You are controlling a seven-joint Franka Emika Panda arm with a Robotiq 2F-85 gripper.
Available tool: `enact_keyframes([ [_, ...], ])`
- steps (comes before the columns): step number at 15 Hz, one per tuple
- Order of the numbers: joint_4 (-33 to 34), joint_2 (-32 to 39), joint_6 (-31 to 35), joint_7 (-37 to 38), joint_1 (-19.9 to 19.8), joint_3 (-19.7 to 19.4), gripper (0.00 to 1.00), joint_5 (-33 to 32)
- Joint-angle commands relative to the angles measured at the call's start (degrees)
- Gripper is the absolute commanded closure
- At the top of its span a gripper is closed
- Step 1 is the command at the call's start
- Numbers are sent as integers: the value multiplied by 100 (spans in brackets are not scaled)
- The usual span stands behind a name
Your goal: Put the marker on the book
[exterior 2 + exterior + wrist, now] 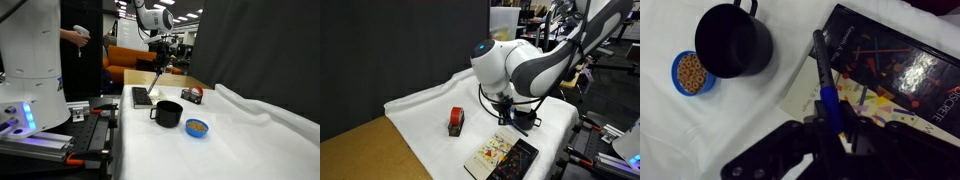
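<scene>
The blue marker is still above the flat book, so I will lower my gripper toward the cream part of the cover (490,153) (866,105) and let go of the marker there.
My gripper (830,135) is shut on the marker (824,75), a slim stick with a blue body and a dark tip that sticks out from the jaws. The marker hangs over the book (895,70), which has a cream cover with coloured pictures and a black glossy part. In an exterior view the gripper (510,118) hovers well above the book (500,155) near the front edge of the white cloth. In an exterior view the book (141,96) lies flat on the table below the gripper (159,65).
A black mug (732,40) and a small blue bowl of snacks (690,73) stand beside the book; they also show in an exterior view, mug (167,113) and bowl (197,127). A red-and-black tape dispenser (456,121) lies on the white cloth (420,115).
</scene>
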Motion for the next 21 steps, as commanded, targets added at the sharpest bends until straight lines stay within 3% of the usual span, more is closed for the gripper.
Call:
enact_keyframes([
  [1,539,335,-365,-7,209,67,95,-253],
  [10,1586,1172,-970,-53,1022,-107,95,-723],
  [21,2010,1792,-1397,-138,1371,-427,95,-1012],
])
